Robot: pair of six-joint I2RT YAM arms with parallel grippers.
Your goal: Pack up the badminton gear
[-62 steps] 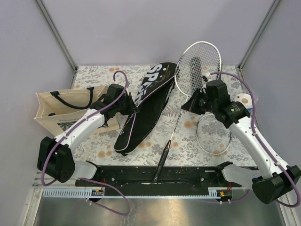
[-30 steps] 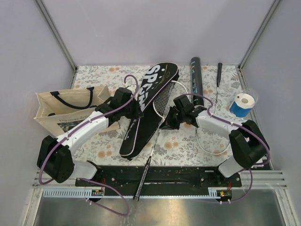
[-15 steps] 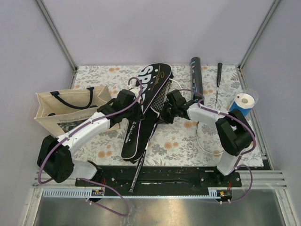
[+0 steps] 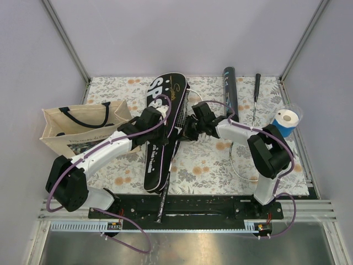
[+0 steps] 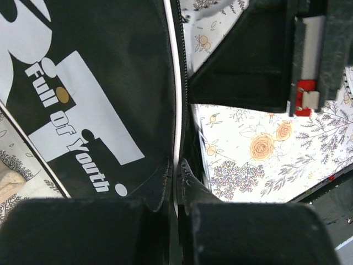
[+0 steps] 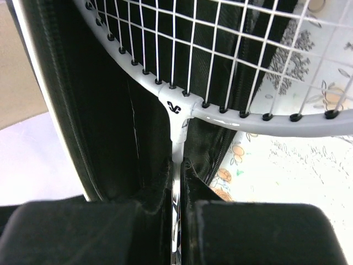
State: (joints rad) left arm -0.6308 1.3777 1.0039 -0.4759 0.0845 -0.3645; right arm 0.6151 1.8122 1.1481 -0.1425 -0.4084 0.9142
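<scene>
My right gripper is inward of the cover's wide end (image 4: 172,89), and the dark grip (image 4: 164,194) still sticks out. It will next push the racket outward into the cover and release it.
The black racket cover (image 4: 157,143) lettered "SPORT" lies on the flowered table, its wide end toward the back. My left gripper (image 4: 159,129) is shut on the cover's white-piped edge (image 5: 177,110). The silver-framed racket (image 4: 185,109) has its strung head partly inside the open cover, and its dark grip (image 4: 164,194) points toward the near edge. My right gripper (image 4: 187,131) is shut on the racket shaft just below the throat (image 6: 177,118). A long black tube (image 4: 230,94) lies at the back right.
A beige tote bag (image 4: 71,132) with black handles stands at the left. The blue and white roll (image 4: 285,122) sits at the right edge. A second racket's dark grip (image 4: 255,88) lies beside the tube. The black arm rail (image 4: 209,205) runs along the near edge.
The right gripper has moved left and well down, the left one slightly right and toward the near edge. The cover has swung more upright, and the racket head has slid farther into it. The right arm is lower and farther left.
</scene>
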